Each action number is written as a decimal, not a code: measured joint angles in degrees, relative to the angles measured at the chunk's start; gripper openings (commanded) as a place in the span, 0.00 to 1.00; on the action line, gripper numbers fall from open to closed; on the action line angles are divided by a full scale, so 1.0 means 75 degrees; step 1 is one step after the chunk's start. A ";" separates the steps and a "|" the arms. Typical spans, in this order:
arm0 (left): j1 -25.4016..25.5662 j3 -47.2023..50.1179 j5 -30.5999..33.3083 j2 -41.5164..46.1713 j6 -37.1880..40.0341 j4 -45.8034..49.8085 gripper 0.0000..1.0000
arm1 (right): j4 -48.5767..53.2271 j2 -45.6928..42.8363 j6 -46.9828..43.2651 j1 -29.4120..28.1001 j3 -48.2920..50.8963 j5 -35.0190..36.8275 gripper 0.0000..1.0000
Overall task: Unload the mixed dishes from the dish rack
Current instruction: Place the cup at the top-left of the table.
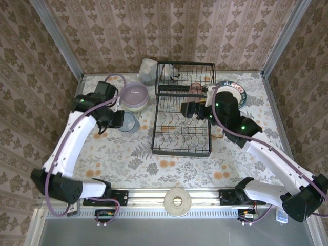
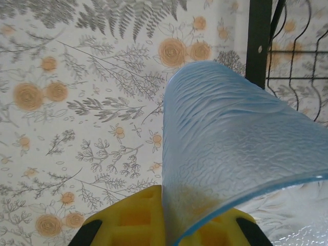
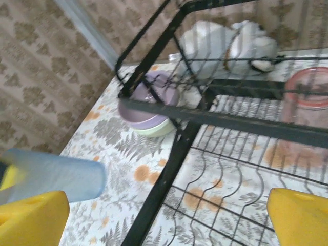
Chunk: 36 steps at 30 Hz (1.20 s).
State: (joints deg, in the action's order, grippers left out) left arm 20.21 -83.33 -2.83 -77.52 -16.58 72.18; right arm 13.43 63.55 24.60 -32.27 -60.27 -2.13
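Observation:
The grey-blue tumbler [image 1: 129,123] hangs tilted. Next, my left gripper turns it upright, lowers its base onto the bare tabletop beside the rack, then releases it.
My left gripper [image 2: 169,218] is shut on the wall of the grey-blue tumbler [image 2: 230,143], which hangs tilted just above the flowered table, left of the dish rack [image 1: 182,123]. The top view shows this tumbler [image 1: 129,123] beside the rack's left side. My right gripper [image 3: 166,220] stands open over the rack's lower tier with nothing between its fingers [image 3: 31,218]. A pink tumbler [image 3: 306,100] stands in the rack at the back right. The lavender bowl [image 3: 148,100] sits nested in the pale green bowl [image 3: 156,128] on the table left of the rack. A plate lies on the table to the right of the rack.
A grey-white lumpy object [image 3: 225,43] sits behind the rack, seen through the wires of its upper tier. A grey-white lumpy object [image 1: 148,70] stands at the back wall. A pale roll [image 1: 177,200] sits on the rail between the arm bases. Patterned walls close in the table on three sides.

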 measured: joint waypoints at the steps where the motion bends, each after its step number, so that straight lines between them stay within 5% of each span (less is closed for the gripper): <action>1: -0.0009 -0.0029 -0.0035 -0.0262 0.0076 -0.0038 0.00 | -0.0114 -0.0035 -0.0061 -0.0102 0.0157 0.0000 1.00; 10: -0.0332 -0.0542 -0.0262 -0.2116 0.0592 -0.0309 0.00 | -0.0332 -0.0825 -0.0825 -0.1355 0.1886 0.0466 1.00; 36: -0.0711 -0.2789 -0.0219 -0.4607 0.1189 -0.0047 0.00 | -0.0478 -0.2215 -0.0452 -0.2005 0.3144 0.1402 1.00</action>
State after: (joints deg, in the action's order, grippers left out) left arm 14.87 -104.25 -4.47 -112.07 -7.66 71.83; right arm 9.85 46.94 21.21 -47.31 -36.69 8.38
